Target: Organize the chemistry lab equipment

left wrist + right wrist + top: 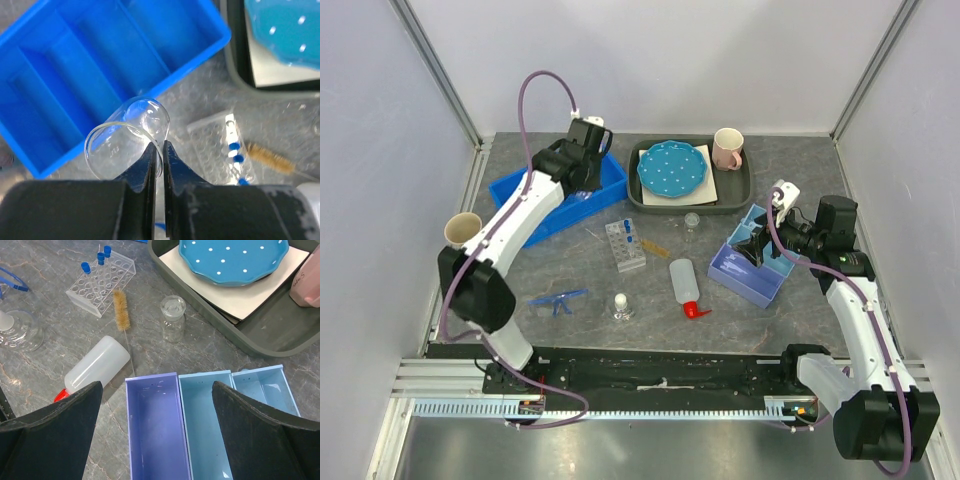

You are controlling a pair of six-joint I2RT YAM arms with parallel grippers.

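Note:
Next, my left gripper moves outward over the blue bin's end section (607, 178) (172, 35) beside the dark tray, then down, and releases the beaker's rim. That section stands empty.
My left gripper (582, 195) (160, 150) is shut on the rim of a clear glass beaker (122, 142), held tilted above the near edge of the blue bin (210, 45). My right gripper (760, 250) (156, 387) is open and empty over the purple box (155, 430). On the table lie the white squeeze bottle (684, 280) (97, 365), the test-tube rack (625, 245) (100, 282), the blue safety glasses (558, 300), a glass flask (621, 306) (17, 332) and a small glass jar (692, 222) (173, 317).
A dark tray (740, 190) at the back holds a blue dotted plate (672, 167) and a pink mug (727, 148). A beige mug (462, 230) stands at the left edge. A brush (120, 310) lies beside the rack. Light blue boxes (205, 425) adjoin the purple one.

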